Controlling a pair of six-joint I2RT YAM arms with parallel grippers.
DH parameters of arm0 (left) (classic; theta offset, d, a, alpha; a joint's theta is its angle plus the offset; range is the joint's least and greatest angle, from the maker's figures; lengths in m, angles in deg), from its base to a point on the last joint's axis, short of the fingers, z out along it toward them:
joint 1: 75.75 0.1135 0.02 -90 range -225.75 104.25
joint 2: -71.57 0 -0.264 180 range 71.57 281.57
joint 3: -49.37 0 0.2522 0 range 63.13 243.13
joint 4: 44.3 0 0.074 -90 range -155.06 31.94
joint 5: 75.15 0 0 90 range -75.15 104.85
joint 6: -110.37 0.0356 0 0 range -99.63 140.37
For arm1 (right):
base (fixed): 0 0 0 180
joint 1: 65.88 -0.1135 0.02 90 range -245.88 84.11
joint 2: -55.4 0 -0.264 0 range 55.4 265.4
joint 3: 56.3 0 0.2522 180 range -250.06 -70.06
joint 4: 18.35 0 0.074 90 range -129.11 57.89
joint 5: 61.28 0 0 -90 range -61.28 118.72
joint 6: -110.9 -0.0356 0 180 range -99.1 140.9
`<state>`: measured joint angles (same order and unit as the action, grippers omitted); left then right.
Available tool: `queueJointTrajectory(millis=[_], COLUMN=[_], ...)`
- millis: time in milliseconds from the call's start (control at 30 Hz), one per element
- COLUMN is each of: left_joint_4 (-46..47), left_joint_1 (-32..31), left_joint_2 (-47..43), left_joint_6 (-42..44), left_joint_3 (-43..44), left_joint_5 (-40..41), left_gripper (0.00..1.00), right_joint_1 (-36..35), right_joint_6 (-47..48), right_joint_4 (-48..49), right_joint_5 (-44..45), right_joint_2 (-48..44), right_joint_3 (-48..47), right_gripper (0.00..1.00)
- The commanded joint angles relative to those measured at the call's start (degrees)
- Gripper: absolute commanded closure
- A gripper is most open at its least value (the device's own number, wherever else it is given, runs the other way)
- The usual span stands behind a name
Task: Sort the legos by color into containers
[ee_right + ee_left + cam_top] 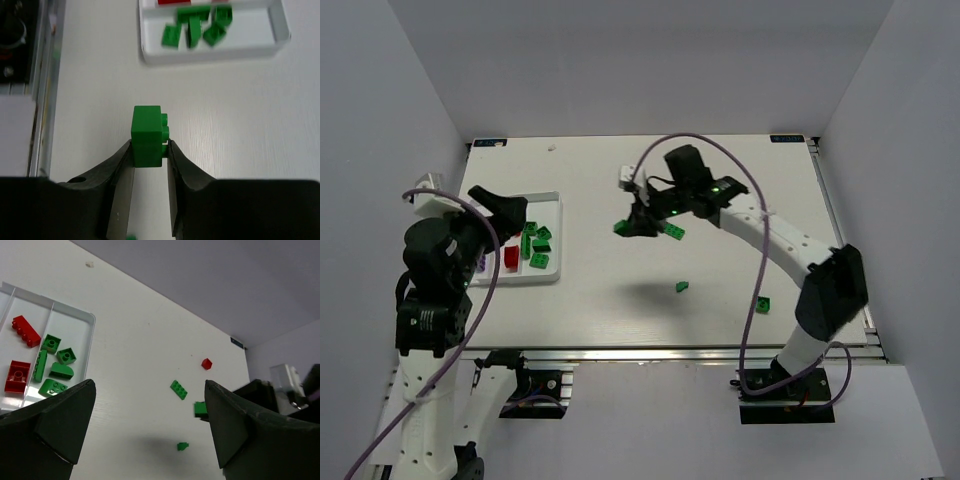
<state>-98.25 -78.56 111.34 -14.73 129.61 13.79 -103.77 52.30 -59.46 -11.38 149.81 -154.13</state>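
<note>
My right gripper should go left in the top view, then down over the far green bricks beside the tray's divider, as green bricks share one section of the tray.
My right gripper [149, 150] is shut on a green lego brick [147, 135] and holds it above the table mid-way, right of the white tray [552, 199]; it also shows in the top view [623, 228]. The tray [93, 320] holds two red bricks [26, 330] in one compartment and several green bricks [55, 365] in the one beside it. Loose on the table are a flat green brick [179, 389], a small green piece [183, 445], a small red brick [206, 363] and a green brick [762, 304]. My left gripper [150, 430] is open and empty over the tray's left side [505, 212].
The table's metal front rail [670, 353] runs along the near edge. The right arm [770, 235] arches over the table's right half. Grey walls close in the table on three sides. A cable [480, 290] hangs by the left arm.
</note>
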Motion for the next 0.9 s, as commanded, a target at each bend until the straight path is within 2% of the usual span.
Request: queueJointTrajectory(millis=[0,167,300,367,500,667,867], left_joint_4=[-3.0,-6.2,-9.7,-11.9,-14.6,-17.7,-17.6], left_joint_1=[0.0,0.0,0.0,0.0,0.0,0.0,0.0], left_joint_2=[-2.8,-6.6,-8.7,-9.5,-11.4,-13.3,-13.7], left_joint_6=[-2.7,-5.2,-6.2,-6.6,-7.2,-7.4,-8.4], left_joint_3=[1.8,1.4,2.1,2.8,3.5,4.4,4.1], left_joint_5=[2.1,3.7,5.1,5.7,7.2,9.1,8.1], left_gripper=[0.02,0.02,0.02,0.02,0.02,0.02,0.02], right_joint_1=[-5.9,-10.7,-13.8,-14.2,-15.0,-16.2,-16.9], right_joint_6=[-10.9,-29.0,-35.4,-37.4,-40.5,-40.0,-37.9], right_joint_4=[15.1,25.3,29.4,29.5,32.6,36.7,37.7], right_joint_5=[-1.7,4.9,9.8,13.8,19.9,27.7,30.6], right_joint_2=[8.3,24.6,34.1,39.5,45.4,48.1,51.1], right_joint_3=[-6.7,-21.7,-30.4,-36.3,-40.6,-40.0,-41.4], right_gripper=[1.0,1.0,1.0,1.0,1.0,1.0,0.75])
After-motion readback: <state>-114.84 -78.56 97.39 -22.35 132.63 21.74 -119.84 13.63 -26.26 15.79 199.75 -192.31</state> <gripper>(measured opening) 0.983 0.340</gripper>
